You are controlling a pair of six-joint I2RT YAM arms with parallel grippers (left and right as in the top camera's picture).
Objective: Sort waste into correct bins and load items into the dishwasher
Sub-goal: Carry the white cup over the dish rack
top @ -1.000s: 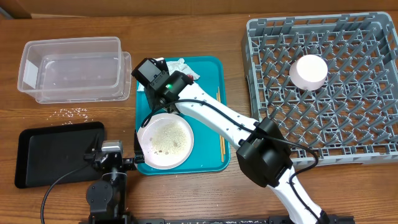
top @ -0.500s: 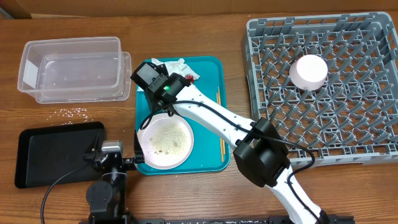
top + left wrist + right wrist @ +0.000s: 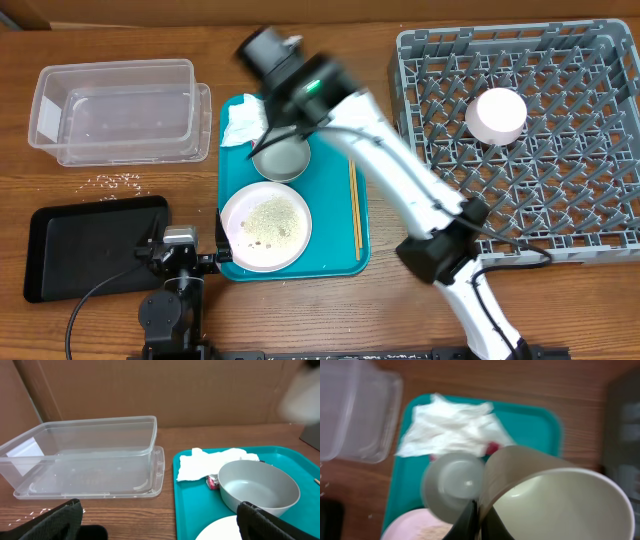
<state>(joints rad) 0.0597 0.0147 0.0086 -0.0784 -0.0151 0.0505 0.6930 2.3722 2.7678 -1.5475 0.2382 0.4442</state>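
Observation:
My right gripper will next swing to its right in the overhead view, turn, lower and release the cup (image 3: 560, 505), as empty rack wires are there beside the white bowl.
My right gripper (image 3: 480, 516) is shut on the rim of a small white cup (image 3: 560, 505) and holds it in the air over the back of the teal tray (image 3: 335, 110). In the overhead view the right gripper (image 3: 275, 48) is blurred. Below it a grey bowl (image 3: 280, 158) sits on the tray beside a crumpled white napkin (image 3: 243, 120) with red bits. A white plate (image 3: 265, 227) with rice-like scraps lies at the tray's front. My left gripper (image 3: 162, 525) is open low at the tray's front left corner, nothing between its fingers. The grey dish rack (image 3: 590, 215) holds a white bowl (image 3: 497, 115).
A clear plastic tub (image 3: 115, 108) stands at the back left and a flat black tray (image 3: 95, 245) at the front left. Loose rice grains (image 3: 118, 181) lie on the wood between them. Chopsticks (image 3: 353, 205) rest along the teal tray's right side.
My right gripper shut on the cup and lifted it up and back from the tray, uncovering the grey bowl and napkin. The left arm has not moved.

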